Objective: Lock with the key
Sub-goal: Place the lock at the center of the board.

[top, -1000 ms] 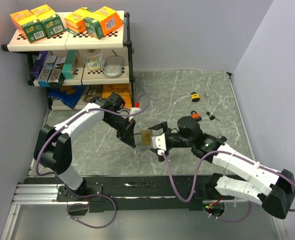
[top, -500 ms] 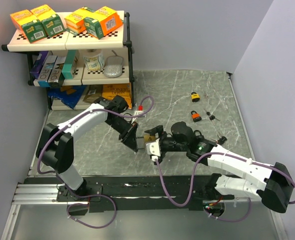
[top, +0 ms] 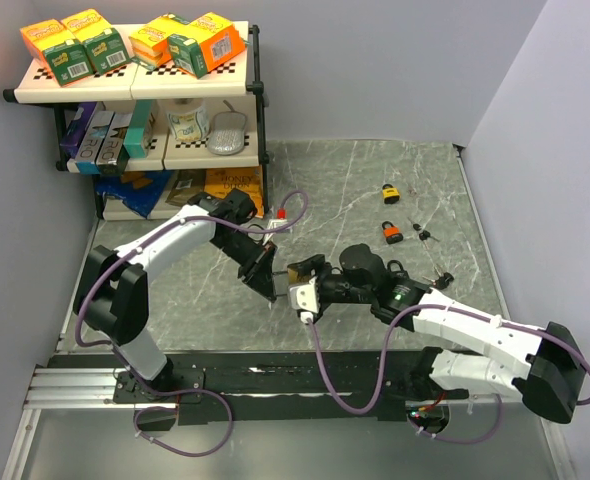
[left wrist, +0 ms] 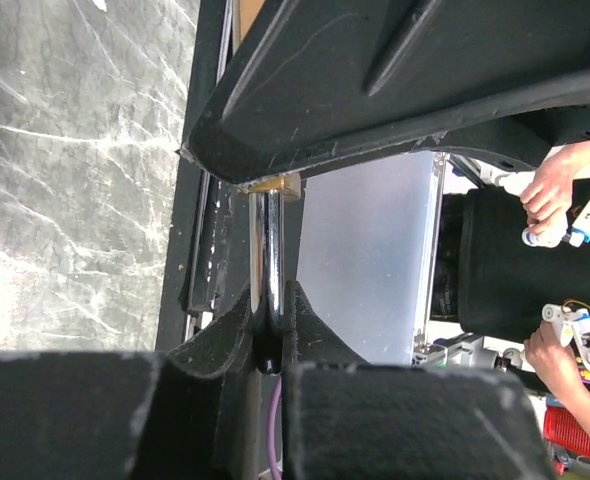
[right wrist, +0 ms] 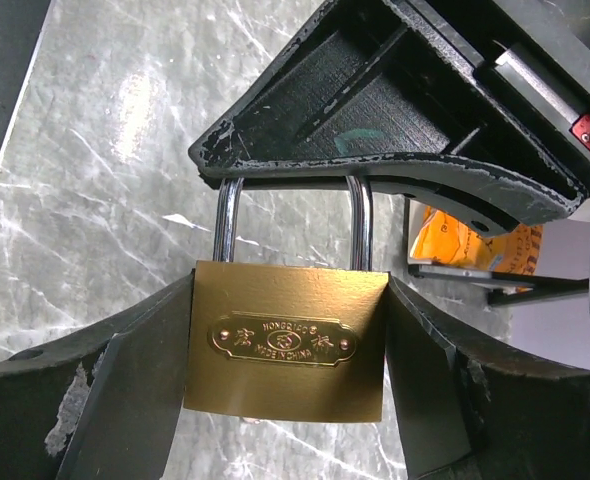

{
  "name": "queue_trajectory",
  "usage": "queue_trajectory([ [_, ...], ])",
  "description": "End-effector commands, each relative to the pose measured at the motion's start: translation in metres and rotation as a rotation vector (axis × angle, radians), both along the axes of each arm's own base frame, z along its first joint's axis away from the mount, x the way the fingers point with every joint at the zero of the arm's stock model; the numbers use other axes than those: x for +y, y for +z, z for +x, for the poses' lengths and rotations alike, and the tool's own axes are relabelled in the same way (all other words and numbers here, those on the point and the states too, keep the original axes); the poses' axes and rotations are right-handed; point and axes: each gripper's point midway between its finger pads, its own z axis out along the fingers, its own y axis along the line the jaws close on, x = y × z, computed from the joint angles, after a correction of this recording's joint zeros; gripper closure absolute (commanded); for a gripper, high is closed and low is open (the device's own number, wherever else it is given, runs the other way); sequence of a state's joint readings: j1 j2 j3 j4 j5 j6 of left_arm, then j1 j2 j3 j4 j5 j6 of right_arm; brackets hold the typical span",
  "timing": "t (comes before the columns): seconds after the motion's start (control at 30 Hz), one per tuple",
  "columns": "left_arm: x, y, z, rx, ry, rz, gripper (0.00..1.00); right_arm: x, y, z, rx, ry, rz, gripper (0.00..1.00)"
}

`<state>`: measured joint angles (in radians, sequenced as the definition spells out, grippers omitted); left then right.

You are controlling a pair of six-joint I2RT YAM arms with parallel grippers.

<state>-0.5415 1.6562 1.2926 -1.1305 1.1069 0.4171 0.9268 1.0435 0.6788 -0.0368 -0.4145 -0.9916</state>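
Note:
I need to tilt my right gripper downward, lower the padlock onto the bare marble below and outward of the gripper, and let go of it clear of the keys.
A brass padlock [right wrist: 287, 345] with an engraved plate hangs between my right gripper's fingers [right wrist: 125, 400], which are shut on its body. Its steel shackle [right wrist: 360, 225] rises into my left gripper's black fingers [right wrist: 375, 130]. In the left wrist view my left gripper [left wrist: 268, 320] is shut on the shackle [left wrist: 268, 250], with the brass body [left wrist: 272, 185] just above it. In the top view the left gripper [top: 267, 278] and right gripper [top: 300, 285] meet at the table's middle, the padlock [top: 294, 272] between them. Small keys [top: 425, 236] lie at the right.
Two small padlocks, one yellow and one orange, and another key [top: 443, 279] lie on the marble table at the right. A shelf rack [top: 140, 90] with boxes stands at the back left. A purple cable [top: 293, 208] loops by the left wrist.
My right arm has moved left, closing its gripper on the padlock's body. The left gripper has shifted slightly right, and the two now meet at the shackle.

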Motion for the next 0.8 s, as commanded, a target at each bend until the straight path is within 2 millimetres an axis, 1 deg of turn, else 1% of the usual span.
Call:
queue_trajectory([
  [0.0,-0.012,0.028,0.0,-0.032,-0.028,-0.129,0.81,0.008,0.013,-0.001,-0.022,0.029,0.028,0.53],
  [0.03,-0.012,0.027,0.002,-0.041,-0.023,-0.125,0.73,0.008,0.012,-0.001,-0.013,0.021,0.028,0.57],
  [0.07,-0.011,0.025,0.001,-0.034,-0.012,-0.111,0.65,0.008,0.014,0.0,-0.005,0.012,0.032,0.65],
  [0.1,-0.011,0.025,0.006,-0.066,-0.001,-0.114,0.52,0.008,0.013,0.0,0.025,-0.002,0.035,0.69],
  [0.13,-0.01,0.025,0.008,-0.079,0.011,-0.116,0.34,0.009,0.015,0.001,0.045,-0.016,0.042,0.73],
  [0.17,-0.005,0.022,0.011,-0.059,0.049,-0.104,0.24,0.009,0.017,0.005,0.062,-0.05,0.041,0.76],
  [0.2,-0.003,0.026,0.021,-0.118,0.077,-0.129,0.01,0.008,0.016,0.006,0.122,-0.091,0.05,0.76],
  [0.23,0.001,0.027,0.027,-0.131,0.116,-0.134,0.03,0.008,0.021,0.011,0.154,-0.13,0.065,0.76],
  [0.27,0.014,0.023,0.038,-0.089,0.213,-0.108,0.04,0.007,0.017,0.015,0.201,-0.173,0.059,0.76],
  [0.3,0.021,0.033,0.047,-0.135,0.268,-0.13,0.04,0.004,0.011,0.014,0.308,-0.232,0.061,0.77],
  [0.33,0.027,0.036,0.065,-0.2,0.33,-0.147,0.04,0.002,0.013,0.02,0.355,-0.281,0.073,0.77],
  [0.37,0.044,0.035,0.081,-0.171,0.452,-0.13,0.04,0.0,0.005,0.026,0.407,-0.342,0.067,0.8],
  [0.4,0.053,0.046,0.088,-0.198,0.518,-0.142,0.04,-0.003,0.0,0.028,0.493,-0.413,0.079,0.81],
  [0.43,0.062,0.05,0.107,-0.267,0.59,-0.145,0.04,-0.004,-0.002,0.032,0.53,-0.455,0.089,0.81],
  [0.47,0.077,0.051,0.118,-0.25,0.685,-0.132,0.04,-0.008,-0.009,0.039,0.57,-0.51,0.084,0.82],
  [0.5,0.084,0.059,0.123,-0.286,0.735,-0.136,0.04,-0.011,-0.013,0.044,0.62,-0.582,0.097,0.82],
  [0.53,0.091,0.063,0.129,-0.299,0.778,-0.136,0.04,-0.011,-0.012,0.048,0.642,-0.617,0.109,0.82],
  [0.57,0.1,0.067,0.138,-0.296,0.853,-0.135,0.04,-0.015,-0.02,0.056,0.671,-0.671,0.11,0.82],
  [0.6,0.105,0.073,0.139,-0.305,0.883,-0.142,0.04,-0.015,-0.022,0.059,0.721,-0.724,0.134,0.82],
  [0.63,0.111,0.074,0.141,-0.282,0.927,-0.139,0.04,-0.016,-0.03,0.066,0.754,-0.768,0.132,0.82],
  [0.67,0.115,0.073,0.139,-0.277,0.948,-0.128,0.04,-0.02,-0.034,0.074,0.788,-0.813,0.143,0.82],
  [0.7,0.116,0.072,0.138,-0.271,0.955,-0.124,0.04,-0.02,-0.038,0.077,0.855,-0.865,0.164,0.82],
  [0.73,0.119,0.071,0.136,-0.269,0.959,-0.12,0.04,-0.019,-0.047,0.083,0.892,-0.903,0.154,0.82],
  [0.77,0.119,0.069,0.131,-0.259,0.956,-0.112,0.04,-0.019,-0.05,0.086,0.916,-0.929,0.164,0.82],
])
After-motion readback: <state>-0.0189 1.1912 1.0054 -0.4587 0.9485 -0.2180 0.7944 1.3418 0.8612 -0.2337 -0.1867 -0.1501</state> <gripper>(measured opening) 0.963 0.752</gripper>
